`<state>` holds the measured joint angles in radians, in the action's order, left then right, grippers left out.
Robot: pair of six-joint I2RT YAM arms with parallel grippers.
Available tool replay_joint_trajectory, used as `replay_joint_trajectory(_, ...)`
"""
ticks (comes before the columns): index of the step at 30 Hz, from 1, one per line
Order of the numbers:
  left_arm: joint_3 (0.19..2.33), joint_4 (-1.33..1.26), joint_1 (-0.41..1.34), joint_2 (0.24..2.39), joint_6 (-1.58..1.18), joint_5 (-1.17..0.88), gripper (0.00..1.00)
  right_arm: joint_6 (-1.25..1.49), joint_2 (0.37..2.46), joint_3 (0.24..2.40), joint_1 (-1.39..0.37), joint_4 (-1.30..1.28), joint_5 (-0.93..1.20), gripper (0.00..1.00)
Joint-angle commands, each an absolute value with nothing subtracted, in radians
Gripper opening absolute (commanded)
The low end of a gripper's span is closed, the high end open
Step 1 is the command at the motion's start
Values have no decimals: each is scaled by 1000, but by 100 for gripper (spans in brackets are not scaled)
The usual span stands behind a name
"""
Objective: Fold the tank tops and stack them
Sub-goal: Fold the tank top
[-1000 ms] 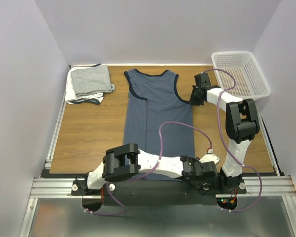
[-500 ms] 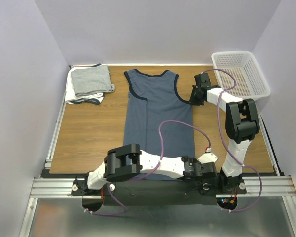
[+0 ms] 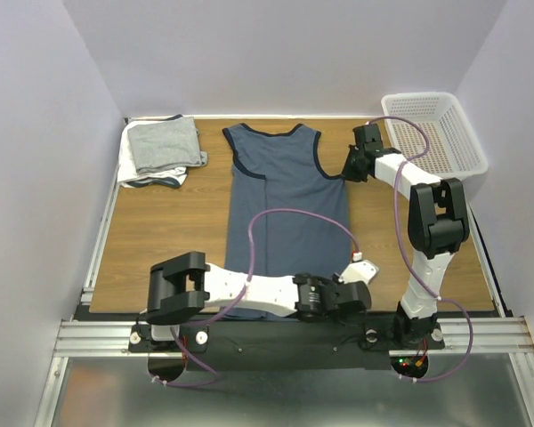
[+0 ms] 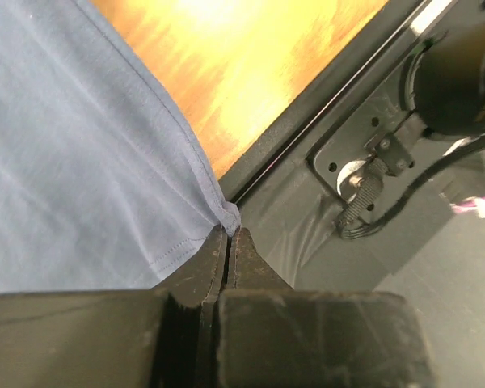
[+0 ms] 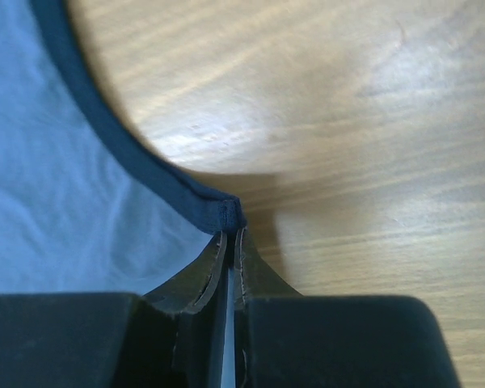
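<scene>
This side of the tank top is unfolded, so next my left gripper should carry the tank top's hem corner to the left in the top view and let go of it beside the folded flap's edge (image 3: 266,263).
A slate-blue tank top (image 3: 289,205) with navy trim lies flat in the middle of the wooden table (image 3: 169,240), neck toward the back. My left gripper (image 3: 351,286) is at its near right hem corner. In the left wrist view the jaws (image 4: 229,233) are shut on that hem corner of the blue cloth (image 4: 73,162). My right gripper (image 3: 344,175) is at the right armhole's lower end. In the right wrist view it (image 5: 230,234) is shut on the navy-trimmed corner (image 5: 218,212). Folded grey and white tank tops (image 3: 160,149) are stacked at the back left.
A white perforated basket (image 3: 436,133) stands at the back right corner. The table's black front rail (image 4: 323,105) and the right arm's base (image 4: 461,73) lie just beside the left gripper. Purple cables loop over the shirt and by the basket.
The left gripper has shut on the hem corner, and the left arm's elbow has swung left. The right gripper has shifted slightly toward the back with the armhole corner.
</scene>
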<state>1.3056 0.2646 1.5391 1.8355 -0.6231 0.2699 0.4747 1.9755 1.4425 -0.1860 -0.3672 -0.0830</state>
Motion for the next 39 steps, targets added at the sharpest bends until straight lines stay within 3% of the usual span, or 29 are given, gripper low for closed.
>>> replay_joint_trajectory(1, 1210, 190, 1517, 1726, -689, 272, 0, 508, 1913, 1499, -173, -324, -38, 2)
replay_joint_trajectory(12, 953, 104, 1463, 1526, -816, 244, 0, 601, 1940, 1563, -210, -308, 80, 1)
replay_joint_trajectory(39, 571, 66, 1427, 1232, -1074, 216, 0, 716, 2212, 1841, -426, -304, 6, 0)
